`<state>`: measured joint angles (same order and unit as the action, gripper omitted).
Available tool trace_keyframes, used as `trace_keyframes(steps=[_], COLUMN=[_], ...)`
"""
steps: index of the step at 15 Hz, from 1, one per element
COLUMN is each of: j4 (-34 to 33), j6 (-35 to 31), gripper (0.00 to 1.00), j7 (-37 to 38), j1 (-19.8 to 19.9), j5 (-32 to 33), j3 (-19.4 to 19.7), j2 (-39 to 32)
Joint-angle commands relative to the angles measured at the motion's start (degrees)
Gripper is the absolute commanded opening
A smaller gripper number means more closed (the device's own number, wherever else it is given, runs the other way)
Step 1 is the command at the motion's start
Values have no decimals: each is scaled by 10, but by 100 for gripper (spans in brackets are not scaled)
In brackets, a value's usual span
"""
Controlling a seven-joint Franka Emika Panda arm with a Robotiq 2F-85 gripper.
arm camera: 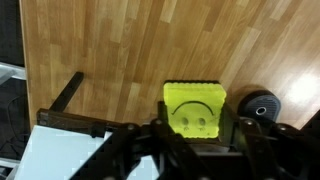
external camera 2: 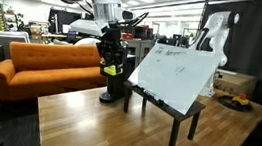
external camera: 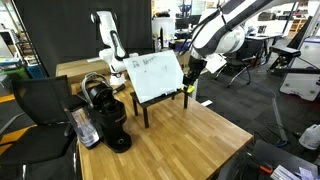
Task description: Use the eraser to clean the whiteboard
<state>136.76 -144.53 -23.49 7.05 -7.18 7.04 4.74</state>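
The wooden tabletop beside the whiteboard's stand is bare, so I will next move my gripper down past the side edge of the whiteboard to that open spot and let go of the eraser.
My gripper is shut on the eraser, a bright yellow sponge block with a smiley face. It holds the eraser above the wooden table. In both exterior views the gripper hangs just beside one side edge of the whiteboard, with the eraser at its tip. The whiteboard is tilted on a dark legged stand and has dark scribbles near its top. A corner of it shows in the wrist view.
A black coffee machine stands on the table near a black chair. A round dark object sits on the table below the gripper. An orange sofa is behind the table. A white robot arm stands behind the whiteboard.
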Motion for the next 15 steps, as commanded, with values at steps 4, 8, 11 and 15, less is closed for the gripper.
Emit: trace_keyframes(steps=[4, 8, 11, 15], j4=[-22, -25, -35, -55], j6=[0, -78, -120, -158], gripper=[27, 27, 27, 27], j7=[2, 13, 28, 43], j1=[-6, -2, 4, 11], j5=[1, 3, 21, 52], j3=[3, -5, -13, -20], j2=[-40, -116, -187, -269])
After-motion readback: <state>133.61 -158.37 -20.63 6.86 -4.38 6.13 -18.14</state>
